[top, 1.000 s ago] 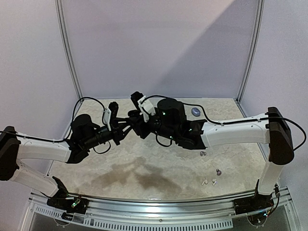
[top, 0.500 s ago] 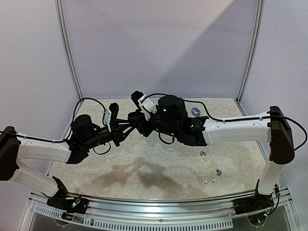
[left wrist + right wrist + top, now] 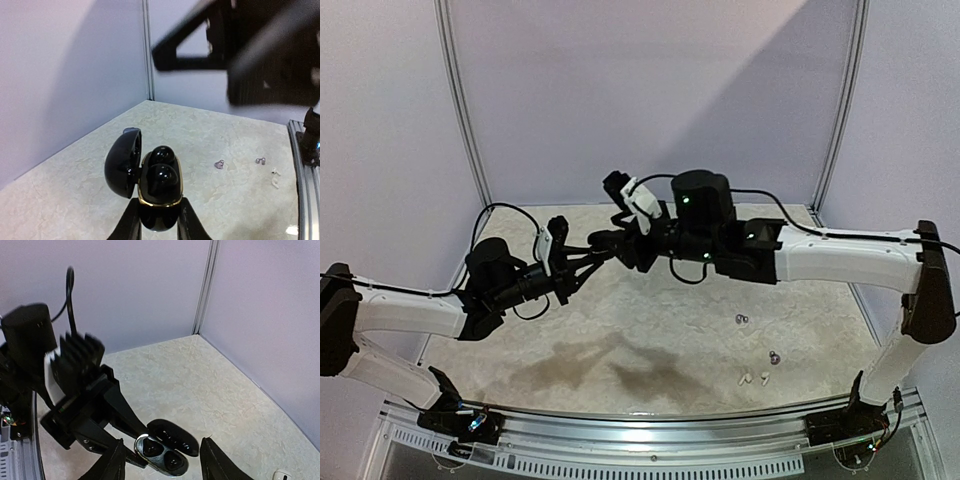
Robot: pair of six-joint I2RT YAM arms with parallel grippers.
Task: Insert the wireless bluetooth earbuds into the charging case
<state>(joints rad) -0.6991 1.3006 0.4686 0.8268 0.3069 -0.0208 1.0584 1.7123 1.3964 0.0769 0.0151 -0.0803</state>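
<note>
Both earbuds already sit in the case's wells, so my left gripper will next move outward, lower the charging case point(image 3: 159, 197) onto the bare marbled table below and release it there.
My left gripper point(image 3: 158, 210) is shut on the base of a black charging case point(image 3: 159, 197) with a gold rim, held above the table. Its lid point(image 3: 122, 162) stands open to the left. Two glossy black earbuds point(image 3: 161, 172) sit in its wells. In the right wrist view the same case point(image 3: 161, 456) lies below and between my right gripper's point(image 3: 162, 447) spread fingers, which hold nothing. In the top view both grippers meet at mid-table, left gripper point(image 3: 588, 255) and right gripper point(image 3: 612, 243). Loose earbuds lie at right: a purplish pair point(image 3: 773, 357), a small dark pair point(image 3: 741, 319), a white stemmed pair point(image 3: 752, 379).
The marbled table point(image 3: 650, 330) is walled on three sides by lilac panels. A metal rail point(image 3: 650, 425) runs along the near edge. A small white object point(image 3: 281, 474) lies on the table at the bottom right of the right wrist view. A bluish object point(image 3: 131, 130) peeks from behind the case lid.
My right arm has lifted up and drawn back to the right from the case, its jaws spreading slightly. The left gripper has kept the open case nearly still.
</note>
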